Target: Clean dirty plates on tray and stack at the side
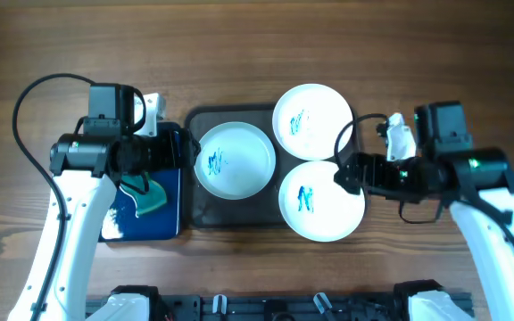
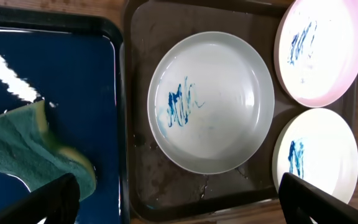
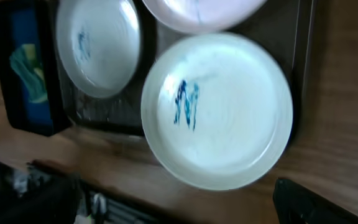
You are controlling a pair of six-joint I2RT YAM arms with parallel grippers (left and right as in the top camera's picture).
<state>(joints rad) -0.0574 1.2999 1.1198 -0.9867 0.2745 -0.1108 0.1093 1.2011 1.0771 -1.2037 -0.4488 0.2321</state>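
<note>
My left gripper is moving next from the grey tray's rim to over the blue tray, and then it will turn and go down onto the sponge (image 1: 146, 196).
The dark grey tray (image 1: 205, 114) holds three plates, each with blue scribbles: a white one at the left (image 1: 235, 159), a pink one at the back right (image 1: 312, 121) and a white one at the front right (image 1: 321, 200). The front right plate overhangs the tray's front edge. My left gripper (image 1: 178, 152) is open and empty, above the tray's left rim. In the left wrist view its fingers (image 2: 179, 193) frame the tray (image 2: 142, 37) and the left plate (image 2: 211, 102). My right gripper (image 1: 344, 171) is open and empty at the right of the two right plates. In the right wrist view it (image 3: 173, 199) hovers near the front plate (image 3: 216, 109).
A glossy blue tray (image 1: 163, 223) lies left of the grey tray with a green and yellow sponge (image 1: 145, 198) on it. Both also show in the left wrist view, the sponge (image 2: 17, 149) on the blue tray (image 2: 61, 62). Wooden table (image 1: 257, 45) lies all around.
</note>
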